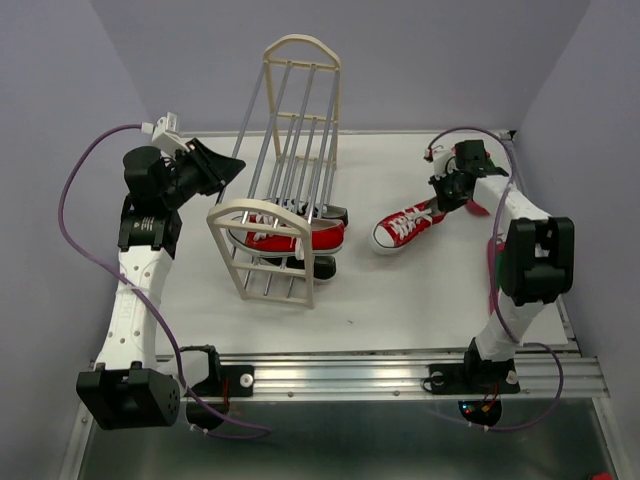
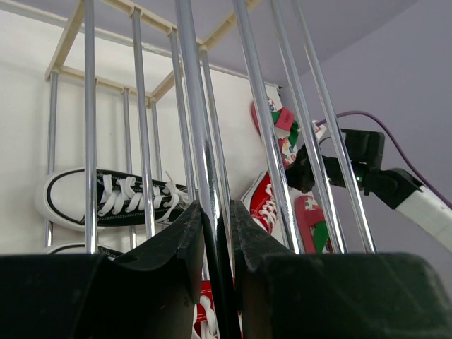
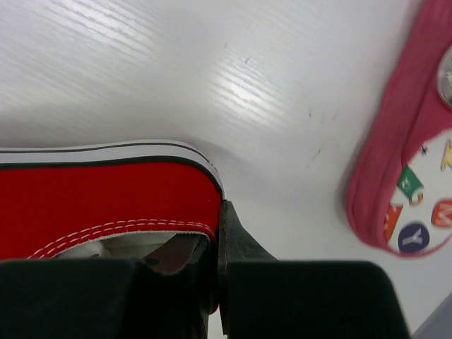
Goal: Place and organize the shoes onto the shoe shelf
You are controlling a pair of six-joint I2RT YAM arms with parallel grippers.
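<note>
I will next lift my right gripper and carry it to the left in the top view, and I will let go beyond the red sneaker on the shelf, where the shoe shelf's grey rods are bare.
The shoe shelf [image 1: 262,213] leans over on the table, one cream arch near, the other far. My left gripper [image 1: 226,167] is shut on one of its grey rods [image 2: 205,169]. A red sneaker [image 1: 296,236] and black sneakers [image 1: 324,266] lie within its lower end; a black sneaker [image 2: 113,199] shows through the rods. My right gripper [image 1: 446,194] is shut on the heel wall of the other red sneaker [image 1: 404,226], which is held up above the table; the heel [image 3: 106,201] shows large in the right wrist view. Two flip-flops [image 2: 311,224] lie beyond the shelf, one [image 3: 402,176] beside the heel.
The right arm [image 2: 371,173] shows through the rods in the left wrist view. Purple walls close in the white table [image 1: 400,300] at back and sides. A metal rail [image 1: 380,372] runs along the near edge.
</note>
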